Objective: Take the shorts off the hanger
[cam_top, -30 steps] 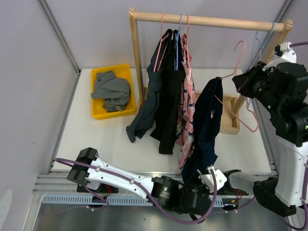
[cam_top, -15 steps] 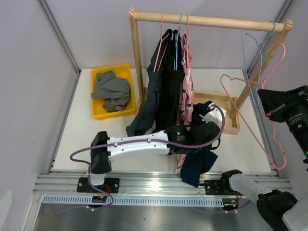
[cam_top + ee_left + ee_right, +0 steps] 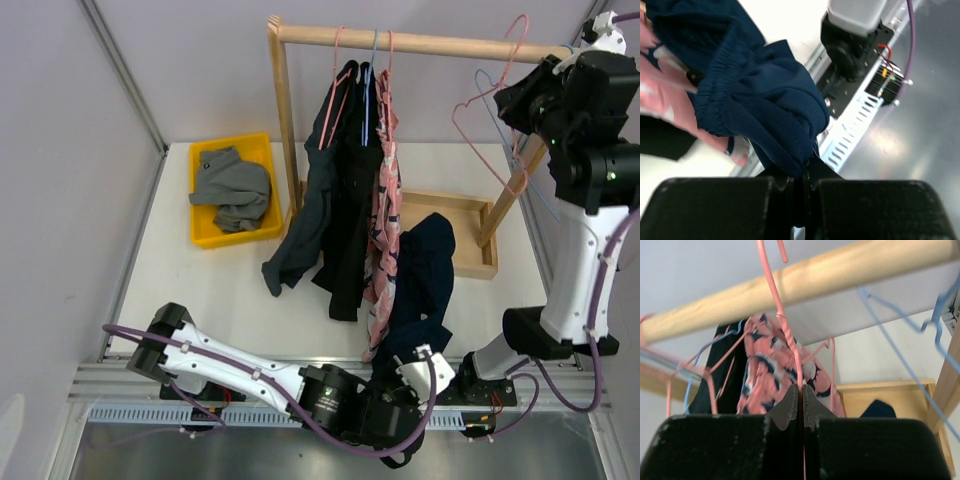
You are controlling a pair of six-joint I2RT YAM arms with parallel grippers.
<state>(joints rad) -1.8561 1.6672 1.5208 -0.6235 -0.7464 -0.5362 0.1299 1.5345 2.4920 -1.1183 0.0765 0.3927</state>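
Note:
The hook stands above the bar, so the pink hanger next goes slightly down and my right gripper releases it hooked there beside the blue hanger.
The navy shorts (image 3: 422, 270) are off their hanger and slump on the table by the near edge. My left gripper (image 3: 408, 356) is shut on a fold of them, and the left wrist view shows the navy shorts (image 3: 765, 95) pinched at my left gripper (image 3: 802, 175). My right gripper (image 3: 517, 97) is high at the rail's right end, shut on the bare pink hanger (image 3: 478, 90). In the right wrist view the pink hanger (image 3: 790, 352) rises from my right gripper (image 3: 801, 395) just below the rail. Dark charcoal shorts (image 3: 308, 205), black shorts (image 3: 350, 210) and pink patterned shorts (image 3: 386, 225) hang on the rail. Grey shorts (image 3: 235, 188) lie in the bin.
The wooden rail (image 3: 430, 44) spans the back on two posts, with a wooden base tray (image 3: 462, 232) under its right half. A yellow bin (image 3: 203, 233) stands at back left. An empty blue hanger (image 3: 530, 190) hangs by the right post. The right arm's base (image 3: 855, 30) is near the navy shorts.
My left gripper pulled the navy shorts from mid-table back toward the near edge. My right gripper lifted the bare pink hanger from low on the right up to the rail's right end.

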